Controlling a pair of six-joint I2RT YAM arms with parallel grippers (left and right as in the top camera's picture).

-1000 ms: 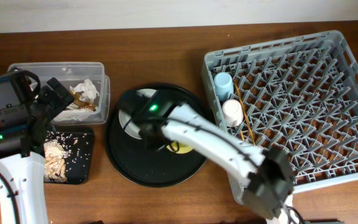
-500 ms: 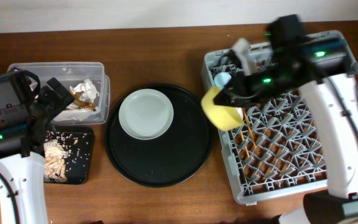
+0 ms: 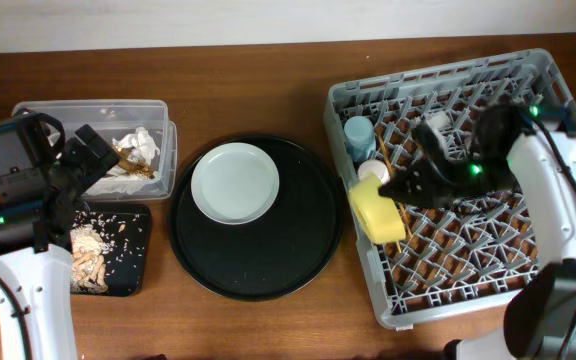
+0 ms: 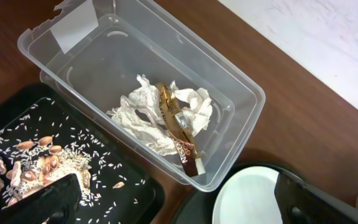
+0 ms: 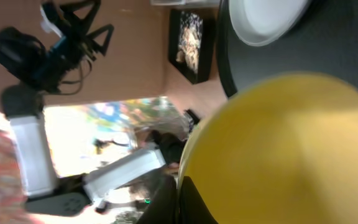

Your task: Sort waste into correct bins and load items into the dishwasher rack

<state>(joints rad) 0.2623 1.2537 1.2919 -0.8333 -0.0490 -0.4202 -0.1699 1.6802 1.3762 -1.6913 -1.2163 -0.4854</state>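
The rack's free slots beside the pink cup (image 3: 372, 172) are below and back, so my right gripper will lower the yellow bowl back into them next and release it.
My right gripper (image 3: 400, 192) is shut on the rim of the yellow bowl (image 3: 376, 209), held tilted over the left side of the grey dishwasher rack (image 3: 558, 95); the bowl fills the right wrist view (image 5: 291, 149). The blue cup (image 3: 359, 132), the pink cup (image 3: 372, 172) and the wooden chopsticks (image 3: 401, 214) are in the rack's left column. The pale plate (image 3: 235, 182) lies on the round black tray (image 3: 258, 270). White tissues (image 4: 143, 115) and the gold foil wrapper (image 4: 178, 127) lie in the clear box (image 4: 73, 46). Food scraps (image 3: 90, 255) lie in the shallow black tray (image 3: 136, 280). My left gripper (image 4: 173, 202) is open and empty above the two bins.
The round black tray sits in the middle of the wooden table, between the bins on the left and the rack on the right. The rack takes up the right side up to the table's front edge.
My right gripper took the yellow bowl off the round black tray, carried it right to the rack, and has lowered it over the rack's left side. The left arm has not moved.
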